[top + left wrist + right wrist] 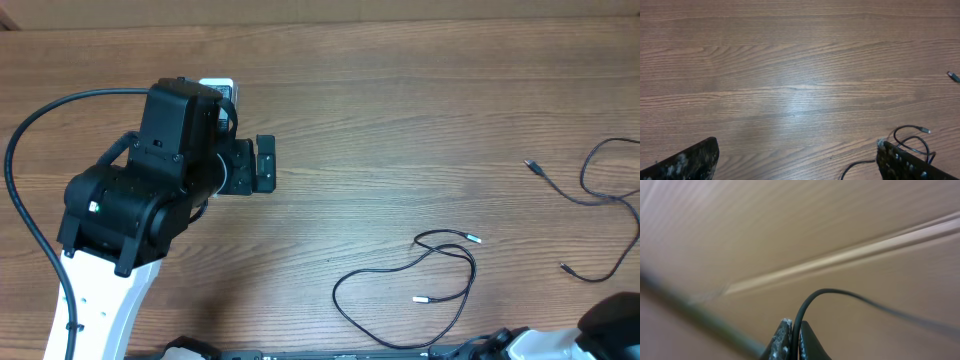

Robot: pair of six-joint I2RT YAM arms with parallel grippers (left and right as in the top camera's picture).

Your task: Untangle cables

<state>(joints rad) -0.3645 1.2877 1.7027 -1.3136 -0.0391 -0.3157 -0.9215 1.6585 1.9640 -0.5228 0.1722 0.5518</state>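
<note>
My right gripper moves down toward the tabletop next and releases the thin black cable there, as the looped cable already lies apart.
Two thin black cables lie apart on the wooden table. One cable [405, 285] forms a loose loop at the front middle, with small white plug ends. The other cable [600, 195] curves along the right edge. My left gripper [264, 164] is open and empty over bare table at the left, well away from both. In the left wrist view the gripper [797, 145] has wide-spread fingers, and part of the looped cable [912, 139] shows by the right finger. My right gripper [794, 326] is shut on a thin black cable [840, 292]; which one I cannot tell.
The left arm's thick black cable [20, 150] arcs over the table's left side. Part of the right arm [612, 320] shows at the bottom right corner. A small plug end [953, 76] lies at the right edge of the left wrist view.
</note>
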